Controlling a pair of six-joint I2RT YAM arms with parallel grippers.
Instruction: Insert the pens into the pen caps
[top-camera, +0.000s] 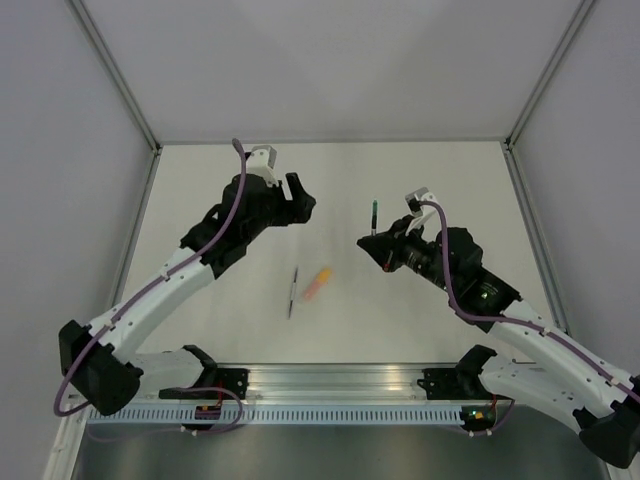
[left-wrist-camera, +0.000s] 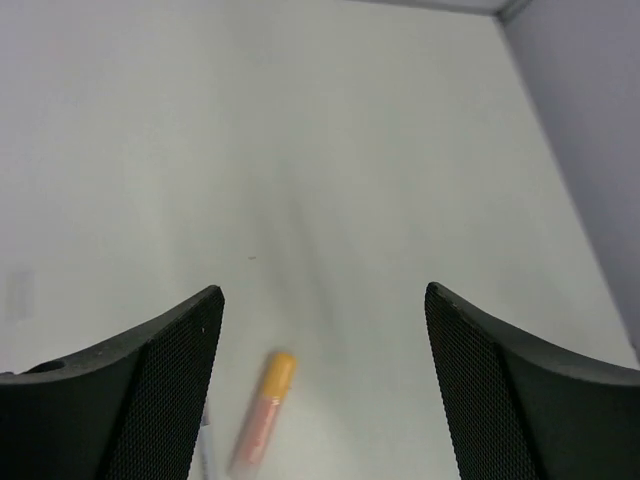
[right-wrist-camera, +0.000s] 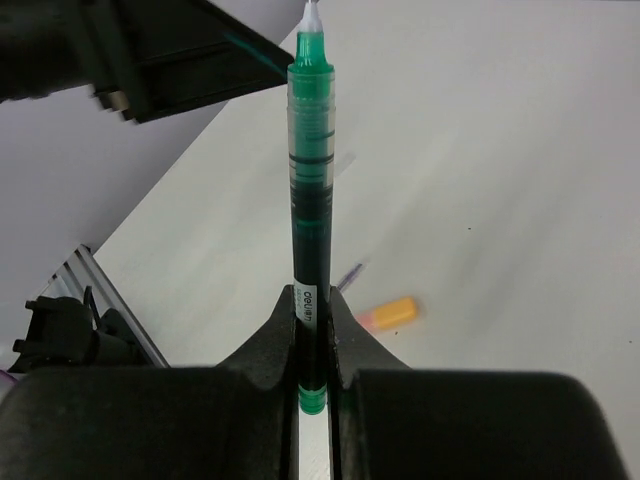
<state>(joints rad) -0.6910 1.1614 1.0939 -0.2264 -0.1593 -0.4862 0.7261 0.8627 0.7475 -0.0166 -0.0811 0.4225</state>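
My left gripper should next swing its open fingers to the left in its wrist view and down around a faint clear cap (left-wrist-camera: 18, 295), because the cap lies that way below it.
My right gripper (top-camera: 376, 241) (right-wrist-camera: 312, 302) is shut on the lower end of a dark teal-green pen (top-camera: 372, 212) (right-wrist-camera: 311, 190). The pen sticks out past the fingertips, with its uncapped white tip pointing away. An orange pen (top-camera: 317, 284) (left-wrist-camera: 260, 412) (right-wrist-camera: 388, 314) lies on the table between the arms, and its orange-yellow end looks like a pen cap. A thin grey-white pen (top-camera: 293, 292) (left-wrist-camera: 204, 452) lies just left of it. My left gripper (top-camera: 300, 200) (left-wrist-camera: 320, 295) hovers open above the table with nothing between its fingers. The orange pen lies below it.
The white table (top-camera: 440, 320) is closed in by grey walls with metal corner posts (top-camera: 120, 80). An aluminium rail (top-camera: 340, 385) carrying both arm bases runs along the near edge. Part of the left arm (right-wrist-camera: 150, 50) shows at the top left of the right wrist view.
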